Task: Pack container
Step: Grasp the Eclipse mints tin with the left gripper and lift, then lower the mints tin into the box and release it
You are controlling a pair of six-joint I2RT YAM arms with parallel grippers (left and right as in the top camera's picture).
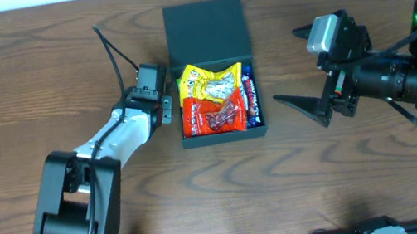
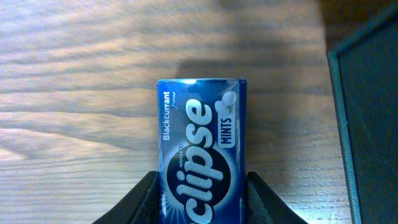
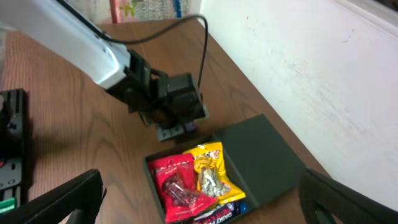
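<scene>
My left gripper holds the mints tin. It should lift the tin over the container's rim, then turn it and lower it onto the red and yellow packets (image 1: 210,101).
The dark teal-green container (image 1: 222,136) lies open at the table's middle, its flat lid (image 1: 206,31) folded back. Inside are a yellow snack packet (image 1: 209,82), a red packet (image 1: 213,116) and a blue packet (image 1: 252,99). The container also shows in the right wrist view (image 3: 258,155). My left gripper (image 1: 163,107) sits just left of the container, shut on a blue Eclipse mints tin (image 2: 202,155). The container's edge shows at the right of the left wrist view (image 2: 367,112). My right gripper (image 1: 302,73) is open and empty, to the right of the container.
The wooden table (image 1: 19,88) stretches left and right of the container. A white wall (image 3: 298,56) borders the far edge. The left arm's cable (image 1: 116,52) loops behind its wrist.
</scene>
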